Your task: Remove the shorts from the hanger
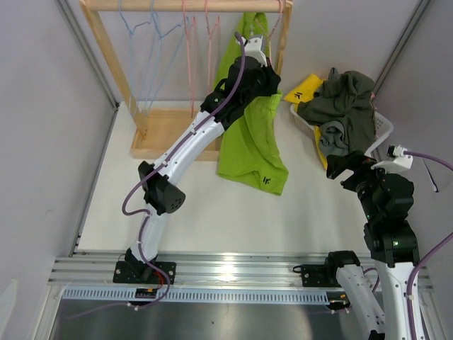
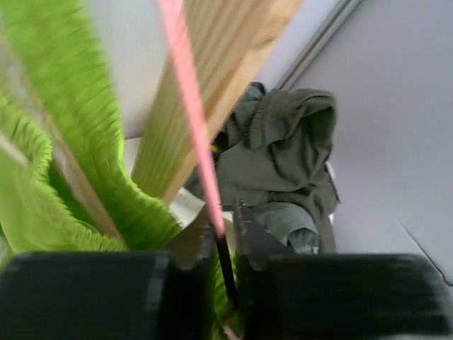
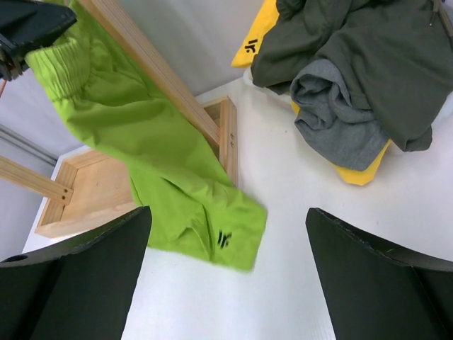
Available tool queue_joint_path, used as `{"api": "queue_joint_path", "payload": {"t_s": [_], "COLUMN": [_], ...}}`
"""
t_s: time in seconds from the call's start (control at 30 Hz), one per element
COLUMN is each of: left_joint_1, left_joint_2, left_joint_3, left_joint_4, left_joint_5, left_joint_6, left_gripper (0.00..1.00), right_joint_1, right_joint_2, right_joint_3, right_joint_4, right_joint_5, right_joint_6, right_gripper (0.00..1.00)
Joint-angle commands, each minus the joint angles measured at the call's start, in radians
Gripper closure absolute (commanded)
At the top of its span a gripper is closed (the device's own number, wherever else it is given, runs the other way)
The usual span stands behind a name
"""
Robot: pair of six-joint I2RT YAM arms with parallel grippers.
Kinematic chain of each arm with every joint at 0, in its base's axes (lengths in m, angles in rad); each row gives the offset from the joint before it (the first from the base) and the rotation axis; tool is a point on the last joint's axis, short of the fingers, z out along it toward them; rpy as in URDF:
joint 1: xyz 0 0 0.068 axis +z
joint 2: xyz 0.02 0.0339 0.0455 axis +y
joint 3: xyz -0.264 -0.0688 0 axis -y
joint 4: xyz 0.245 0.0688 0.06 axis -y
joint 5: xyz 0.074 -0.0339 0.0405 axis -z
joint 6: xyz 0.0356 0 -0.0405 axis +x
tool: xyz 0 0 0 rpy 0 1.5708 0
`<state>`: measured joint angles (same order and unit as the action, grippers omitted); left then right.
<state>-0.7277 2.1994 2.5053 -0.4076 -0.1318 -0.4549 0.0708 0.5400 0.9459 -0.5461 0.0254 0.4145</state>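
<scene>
The waistband of the shorts still hangs on the pink hanger, so the left gripper will pull to the left in the top view toward the bare pink hangers and let go.
The lime green shorts (image 1: pixel 251 145) with a small dark logo hang from a pink hanger (image 2: pixel 192 120) at the right end of the wooden rack (image 1: pixel 184 6). Their lower end rests on the table. My left gripper (image 1: pixel 265 53) is up at the waistband, and in the left wrist view (image 2: pixel 225 219) it is shut on the pink hanger wire. The green waistband (image 2: pixel 78 149) is just to its left. My right gripper (image 1: pixel 341 164) is open and empty above the table, and in its wrist view (image 3: pixel 228 212) it looks down at the shorts' hem (image 3: pixel 212 227). The pink patterned shorts are out of view.
A white basket (image 1: pixel 383 127) at the right holds dark grey shorts (image 1: pixel 343 95) and yellow shorts (image 1: pixel 306 88). Bare blue and pink hangers (image 1: pixel 159 32) hang on the rack. The rack's wooden post (image 2: pixel 212 85) and base (image 1: pixel 163 131) stand close to my left arm.
</scene>
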Motion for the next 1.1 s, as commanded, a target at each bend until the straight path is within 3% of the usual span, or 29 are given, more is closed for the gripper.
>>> {"api": "queue_joint_path", "payload": {"t_s": [0.0, 0.17, 0.27, 0.3, 0.33, 0.37, 0.4, 0.43, 0.47, 0.53, 0.73, 0.87, 0.97, 1.0, 1.07], "left_joint_1": [0.005, 0.005, 0.004, 0.005, 0.005, 0.005, 0.005, 0.004, 0.005, 0.005, 0.005, 0.005, 0.005, 0.005, 0.008], "left_joint_2": [-0.078, -0.193, -0.243, -0.256, -0.266, -0.286, -0.293, -0.297, -0.302, -0.311, -0.332, -0.362, -0.398, -0.406, -0.418], "left_joint_3": [-0.028, -0.068, -0.077, -0.077, -0.091, -0.094, -0.098, -0.095, -0.094, -0.095, -0.103, -0.117, -0.154, -0.167, -0.177], "left_joint_4": [0.023, -0.034, -0.074, -0.079, -0.079, -0.079, -0.079, -0.079, -0.083, -0.088, -0.105, -0.112, -0.093, -0.082, -0.076], "left_joint_5": [-0.041, -0.072, -0.075, -0.074, -0.063, -0.058, -0.054, -0.043, -0.042, -0.034, -0.012, 0.0, 0.003, 0.003, 0.003], "left_joint_6": [0.028, 0.058, 0.058, 0.056, 0.055, 0.047, 0.044, 0.041, 0.033, 0.025, 0.004, -0.01, -0.021, -0.022, -0.03], "left_gripper": [0.91, 1.0, 1.0, 1.0, 1.0, 1.0, 1.0, 1.0, 1.0, 1.0, 1.0, 1.0, 1.0, 1.0, 1.0], "right_joint_1": [0.007, 0.04, 0.179, 0.248, 0.438, 0.554, 0.675, 0.877, 0.939, 0.984, 0.977, 0.966, 0.963, 0.968, 0.975], "right_joint_2": [-0.005, 0.023, 0.089, 0.118, 0.194, 0.243, 0.297, 0.416, 0.476, 0.604, 0.718, 0.787, 0.813, 0.827, 0.839], "right_joint_3": [-0.01, 0.007, 0.06, 0.086, 0.153, 0.192, 0.23, 0.272, 0.35, 0.421, 0.47, 0.459, 0.432, 0.423, 0.419], "right_joint_4": [0.057, 0.127, 0.196, 0.201, 0.19, 0.186, 0.183, 0.183, 0.189, 0.19, 0.319, 0.391, 0.46, 0.475, 0.466], "right_joint_5": [-0.015, -0.128, -0.139, -0.016, 0.089, 0.217, 0.48, 0.595, 0.682, 0.737, 0.72, 0.813, 0.847, 0.849, 0.847], "right_joint_6": [-0.003, 0.013, 0.007, -0.012, -0.041, -0.077, -0.164, -0.21, -0.244, -0.258, -0.243, -0.26, -0.266, -0.263, -0.235], "right_gripper": [0.01, 0.01, 0.01, 0.01, 0.01, 0.01, 0.01, 0.01, 0.01, 0.01, 0.0, 0.02, 0.38, 0.66, 0.92]}}
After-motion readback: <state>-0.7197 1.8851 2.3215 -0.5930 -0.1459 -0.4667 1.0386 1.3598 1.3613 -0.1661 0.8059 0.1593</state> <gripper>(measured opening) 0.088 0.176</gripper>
